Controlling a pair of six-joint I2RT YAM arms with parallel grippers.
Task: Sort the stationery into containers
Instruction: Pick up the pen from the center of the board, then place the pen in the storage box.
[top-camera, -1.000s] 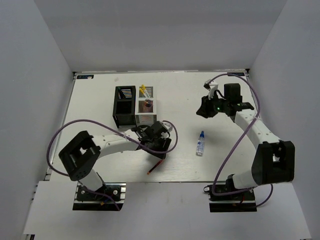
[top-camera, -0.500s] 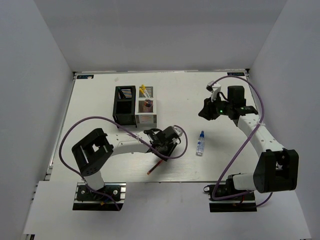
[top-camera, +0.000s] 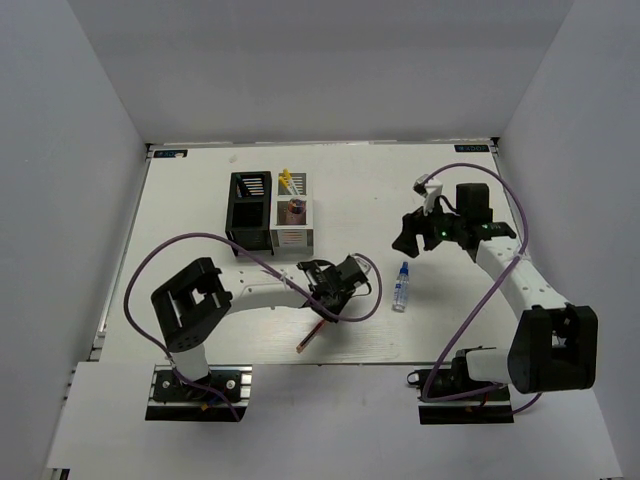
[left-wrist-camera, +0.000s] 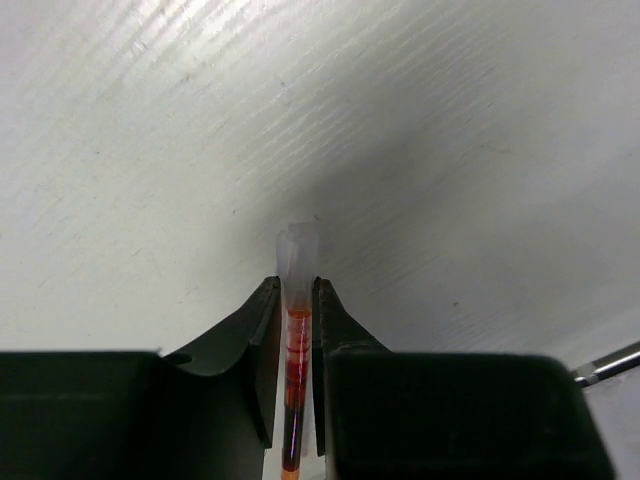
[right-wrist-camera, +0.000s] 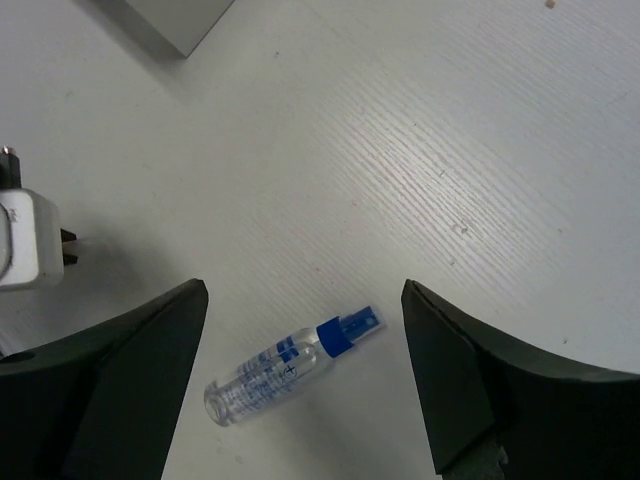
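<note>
My left gripper lifts the pen over the rim of the black organiser's open far section (top-camera: 253, 185) next and releases. That section stands outward, to the gripper's left in the top view.
A red-orange pen (top-camera: 308, 338) lies on the white table, and my left gripper (top-camera: 323, 302) is low over its far end. In the left wrist view the left gripper (left-wrist-camera: 296, 285) is shut on this pen (left-wrist-camera: 293, 345), whose clear cap (left-wrist-camera: 298, 250) sticks out past the fingertips. A small clear bottle with a blue cap (top-camera: 401, 287) lies flat at centre right. My right gripper (top-camera: 408, 238) hovers above it. In the right wrist view the right gripper (right-wrist-camera: 303, 288) stands open, wide of the bottle (right-wrist-camera: 285, 368) on both sides. The black organiser (top-camera: 248, 210) and the white-grey organiser (top-camera: 292, 232) stand side by side at the back left.
Yellow pens (top-camera: 286, 180) and a pink cylinder (top-camera: 295, 208) stand in the white-grey organiser. Purple cables loop from both arms over the table. A corner of the white-grey organiser (right-wrist-camera: 170, 20) shows at the top of the right wrist view.
My left gripper has slid right along the red-orange pen and shut on it. My right gripper has opened wide and shifted slightly nearer the bottle.
</note>
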